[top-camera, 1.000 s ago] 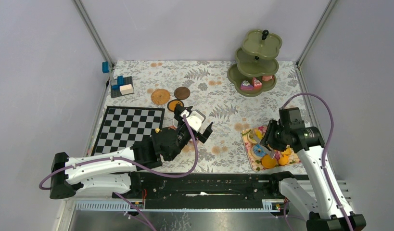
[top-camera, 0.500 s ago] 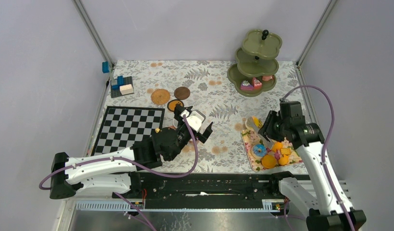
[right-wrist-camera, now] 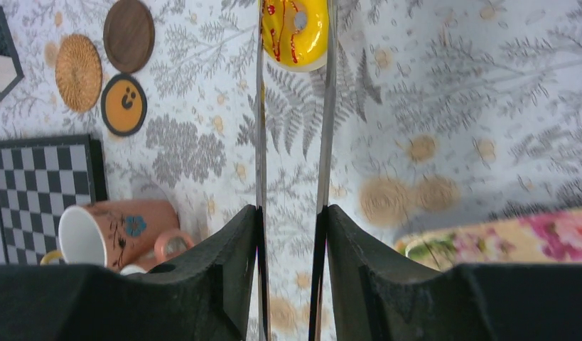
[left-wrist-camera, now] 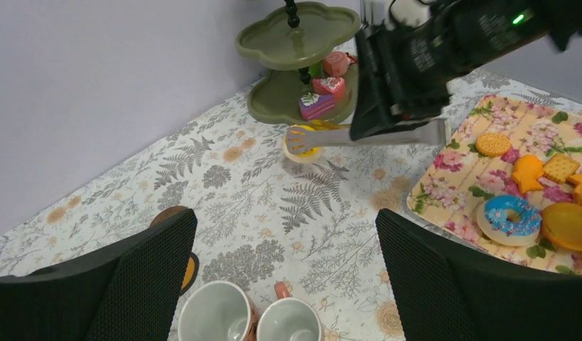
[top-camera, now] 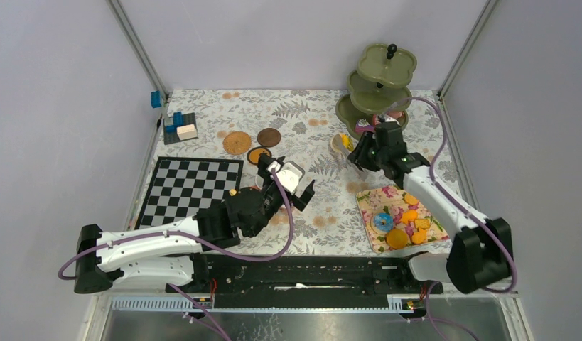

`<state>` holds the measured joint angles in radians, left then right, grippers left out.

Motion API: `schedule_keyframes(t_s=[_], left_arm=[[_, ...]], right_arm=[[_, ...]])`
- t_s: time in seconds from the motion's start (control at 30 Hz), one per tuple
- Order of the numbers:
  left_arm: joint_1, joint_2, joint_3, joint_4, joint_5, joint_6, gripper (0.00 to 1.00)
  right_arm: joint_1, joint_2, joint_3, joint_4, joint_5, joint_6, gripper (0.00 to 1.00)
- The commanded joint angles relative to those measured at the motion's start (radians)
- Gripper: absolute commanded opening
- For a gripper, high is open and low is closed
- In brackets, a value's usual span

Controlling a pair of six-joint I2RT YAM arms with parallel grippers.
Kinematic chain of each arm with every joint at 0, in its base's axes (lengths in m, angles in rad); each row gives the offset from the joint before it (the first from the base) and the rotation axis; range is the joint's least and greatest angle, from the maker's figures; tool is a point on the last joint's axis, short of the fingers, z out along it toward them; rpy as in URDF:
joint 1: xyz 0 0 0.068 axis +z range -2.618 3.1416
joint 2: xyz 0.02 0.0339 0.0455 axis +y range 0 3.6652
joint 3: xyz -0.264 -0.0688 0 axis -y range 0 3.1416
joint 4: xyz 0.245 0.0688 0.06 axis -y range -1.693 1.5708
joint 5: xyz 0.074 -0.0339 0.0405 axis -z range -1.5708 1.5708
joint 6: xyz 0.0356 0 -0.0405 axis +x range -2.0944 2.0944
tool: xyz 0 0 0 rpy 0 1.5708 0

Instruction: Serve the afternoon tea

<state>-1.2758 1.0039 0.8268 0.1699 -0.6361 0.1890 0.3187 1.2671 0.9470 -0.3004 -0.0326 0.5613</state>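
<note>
I will move my right gripper outward and turn it toward the stand next, to bring the donut onto the stand's bottom shelf (top-camera: 349,114) beside the purple cake, where the shelf is empty.
My right gripper (top-camera: 364,152) is shut on metal tongs (right-wrist-camera: 260,142). The tongs pinch a yellow donut (right-wrist-camera: 295,32) and hold it above the floral cloth, just in front of the olive-green three-tier stand (top-camera: 376,92). The donut also shows in the top view (top-camera: 340,142) and the left wrist view (left-wrist-camera: 305,138). Cake pieces (left-wrist-camera: 320,99) sit on the stand's bottom tier. My left gripper (left-wrist-camera: 284,217) is open and empty above two pinkish mugs (left-wrist-camera: 213,316). Three round coasters (top-camera: 236,142) lie beyond them.
A floral tray (top-camera: 398,217) at the near right holds a blue donut (left-wrist-camera: 508,217), cookies and orange sweets. A chessboard (top-camera: 188,188) lies at the left. A small dark board with blue and white blocks (top-camera: 180,128) sits at the far left.
My right arm has lifted the tongs with the yellow donut off the tray and swung them away and left, up to the front of the stand. The left arm has not moved.
</note>
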Motion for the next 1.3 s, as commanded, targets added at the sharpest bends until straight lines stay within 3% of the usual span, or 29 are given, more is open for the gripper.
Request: schedule_keyframes(t_s=[0.0,0.2,0.57,1.27], left_arm=[[-0.004,0.019,0.105,-0.035,-0.043,-0.046,0.99],[-0.003,0.018,0.188,-0.126,-0.065,-0.08,0.99],[0.032,-0.024,0.029,0.015,-0.063,-0.021,0.99],[0.032,-0.05,-0.058,0.091,-0.096,0.041,0.99]], right_arm=[[0.028,0.079,0.024,0.279,0.121,0.039,0.36],[0.038,0.164,0.001,0.475,0.194,0.059,0.36],[0.037,0.266,0.007,0.615,0.307,0.049,0.36],[0.037,0.495,0.13,0.65,0.445,0.053,0.39]])
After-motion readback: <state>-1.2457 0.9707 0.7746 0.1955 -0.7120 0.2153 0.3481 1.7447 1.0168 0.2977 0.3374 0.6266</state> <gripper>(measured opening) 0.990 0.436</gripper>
